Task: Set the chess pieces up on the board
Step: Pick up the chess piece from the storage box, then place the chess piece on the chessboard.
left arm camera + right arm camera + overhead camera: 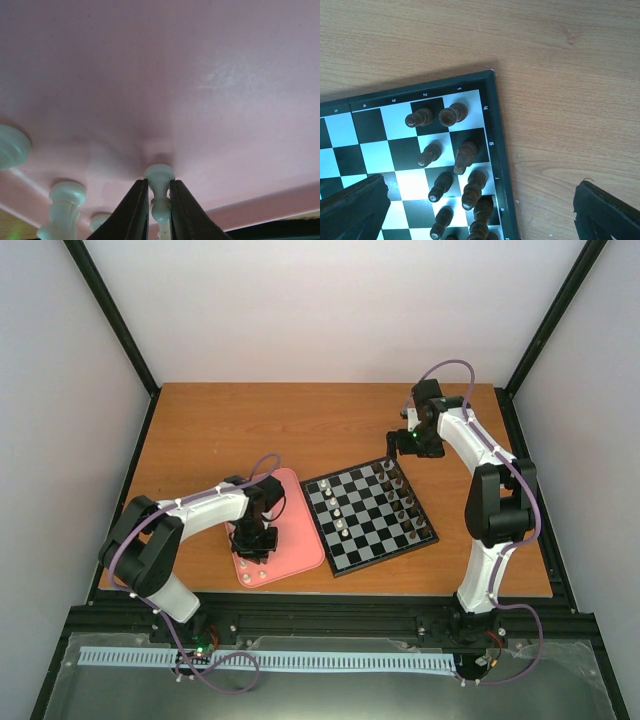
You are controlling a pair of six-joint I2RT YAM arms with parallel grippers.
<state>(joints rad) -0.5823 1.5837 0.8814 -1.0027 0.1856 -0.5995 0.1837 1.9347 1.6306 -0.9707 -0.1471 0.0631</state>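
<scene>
My left gripper lifts the piece across to the right in the top view next, lowers and releases it, since an empty square (350, 546) there extends the cream row's near end.
My left gripper (252, 545) reaches down onto the pink tray (300, 540). In the left wrist view its dark fingers (132, 210) press both sides of an upright cream-white chess piece (159, 175), which still stands on the tray (200, 100). More cream pieces (65, 197) stand to its left. The board (386, 557) lies right of the tray, with a few cream pieces (338, 512) in its left half. My right gripper (410, 445) hovers open over the board's far right corner (499, 135), with nothing between its fingers (355, 205).
Dark brown pieces (472, 187) fill two rows along the board's right side; all stand upright. A few cream pieces (252, 575) cluster at the tray's near end. Bare wood table (250, 430) stretches behind the tray and the board.
</scene>
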